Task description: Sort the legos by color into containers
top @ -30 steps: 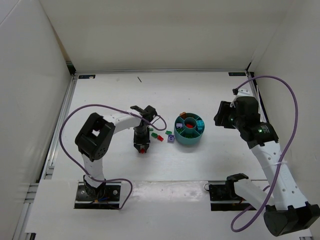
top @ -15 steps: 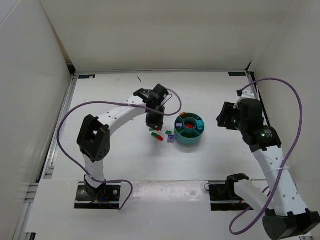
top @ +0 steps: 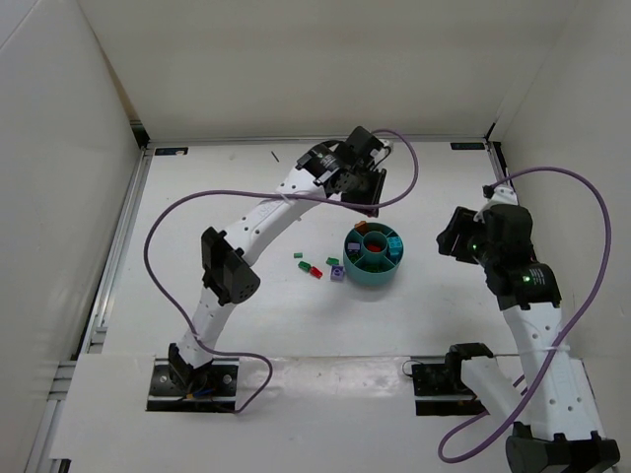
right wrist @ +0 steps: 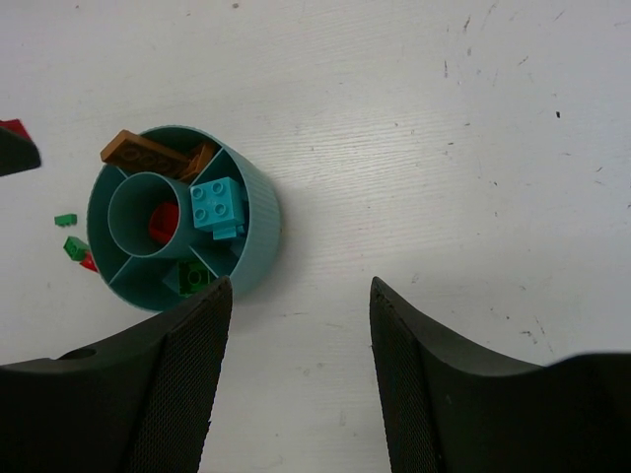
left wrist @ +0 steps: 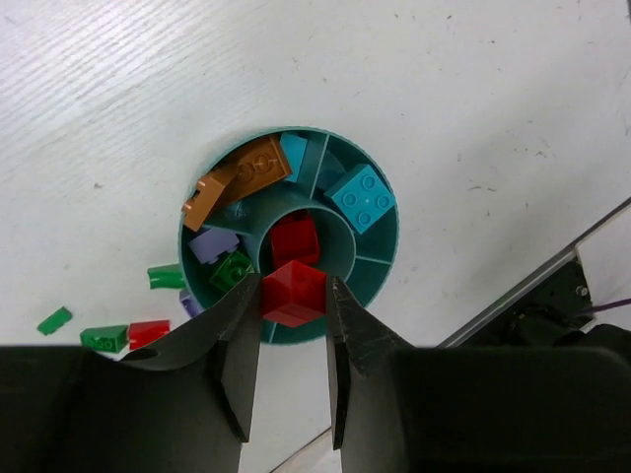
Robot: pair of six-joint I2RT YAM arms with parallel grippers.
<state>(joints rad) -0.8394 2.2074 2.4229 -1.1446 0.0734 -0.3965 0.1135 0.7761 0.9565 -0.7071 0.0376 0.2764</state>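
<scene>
The red brick is above the centre cup. My left gripper should next lower the brick toward that cup's opening (top: 375, 246) (left wrist: 309, 244) and then let go of it.
The teal divided bowl (top: 375, 279) sits mid-table. In the left wrist view its rim (left wrist: 388, 258) surrounds brown bricks (left wrist: 242, 177), a blue brick (left wrist: 362, 197), a purple brick (left wrist: 214, 243), a green brick (left wrist: 234, 268) and a red brick (left wrist: 296, 236) in the centre cup. My left gripper (left wrist: 294, 296) is shut on another red brick (left wrist: 294, 293), held above the bowl's centre cup; it shows from above (top: 371, 200) just behind the bowl. My right gripper (right wrist: 301, 291) is open and empty, right of the bowl (right wrist: 258, 227).
Loose bricks lie on the table left of the bowl: green ones (top: 299, 256) (top: 332, 261), a red one (top: 315, 273) and a purple one (top: 338, 273). White walls enclose the table on the left, back and right.
My left arm has swung from the table left of the bowl up and round to the back, carrying the red brick over the bowl. My right arm has shifted slightly right.
</scene>
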